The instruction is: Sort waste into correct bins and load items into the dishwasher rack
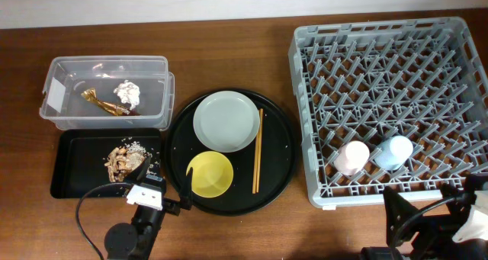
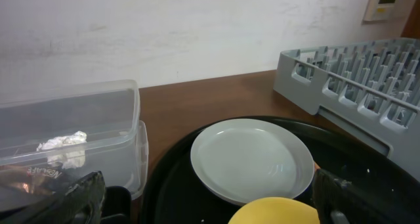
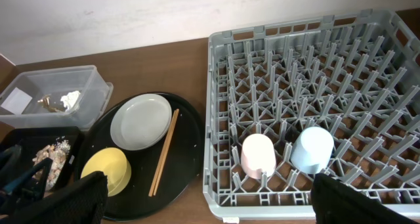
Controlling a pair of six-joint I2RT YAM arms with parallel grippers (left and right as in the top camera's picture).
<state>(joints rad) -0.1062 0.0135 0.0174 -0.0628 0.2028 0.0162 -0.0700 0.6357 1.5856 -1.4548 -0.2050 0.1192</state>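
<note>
Next I should shift my right gripper to the left in the overhead view and down onto the yellow bowl's rim by the chopsticks, since my left gripper stands opposite.
The clear tub (image 1: 107,61) holds the white tissue (image 1: 128,92) and gold-brown wrapper (image 1: 103,101). The shallow black tray (image 1: 76,170) holds food scraps (image 1: 124,158). The grey plate (image 1: 226,121), yellow bowl (image 1: 210,174) and chopsticks (image 1: 258,149) lie on the round black tray (image 1: 279,162). The pink cup (image 1: 352,157) and blue cup (image 1: 393,152) stand upside down in the grey rack (image 1: 381,30). My left gripper (image 1: 163,181) is open and empty, low over the seam between the two trays, beside the bowl (image 2: 275,212). My right gripper (image 1: 427,208) is open and empty, in front of the rack's near edge (image 3: 295,204).
The rack fills the right side of the wooden table. A black cable (image 1: 82,222) loops by the left arm's base at the front left. A pale wall runs along the table's far edge.
</note>
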